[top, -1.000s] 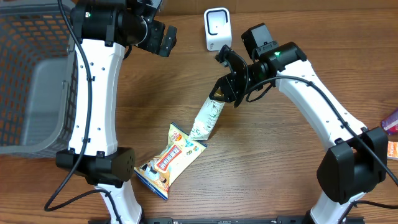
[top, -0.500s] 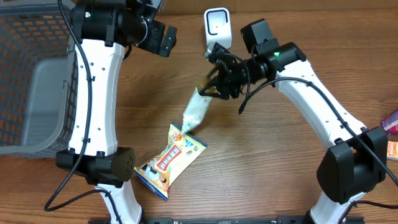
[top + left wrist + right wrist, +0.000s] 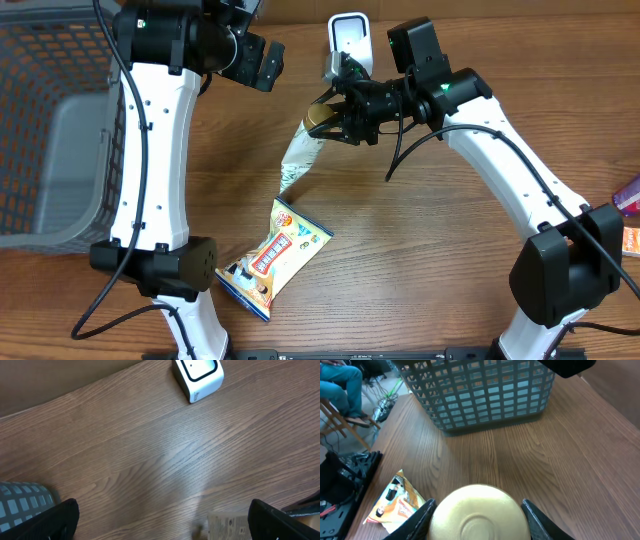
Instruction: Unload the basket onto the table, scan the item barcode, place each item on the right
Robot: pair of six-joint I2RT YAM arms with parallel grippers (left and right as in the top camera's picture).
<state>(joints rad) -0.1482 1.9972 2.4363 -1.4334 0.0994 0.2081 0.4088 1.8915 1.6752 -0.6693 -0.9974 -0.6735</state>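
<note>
The right gripper goes down with the tube next and lets go of it on the bare tabletop between scanner (image 3: 347,40) and snack bag. That open wood lies below the gripper.
The item (image 3: 298,155) is a long white-and-green tube with a gold end cap (image 3: 477,512). My right gripper (image 3: 340,110) is shut on its capped end and holds it tilted above the table, just below the white scanner (image 3: 347,40). In the right wrist view both fingers (image 3: 422,516) press the cap's sides. The tube's printed lower end (image 3: 227,527) shows at the bottom of the left wrist view. The scanner (image 3: 197,377) sits at the top of that view. My left gripper (image 3: 255,62) hangs open and empty, left of the scanner.
An orange-and-blue snack bag (image 3: 275,255) lies flat near the table's front, under the tube's lower tip. A grey mesh basket (image 3: 50,120) fills the left side. Two small packages (image 3: 630,215) sit at the right edge.
My right gripper has carried the tube up and to the left, lifting its lower end off the snack bag and bringing the capped end close under the scanner. The left arm has not moved.
</note>
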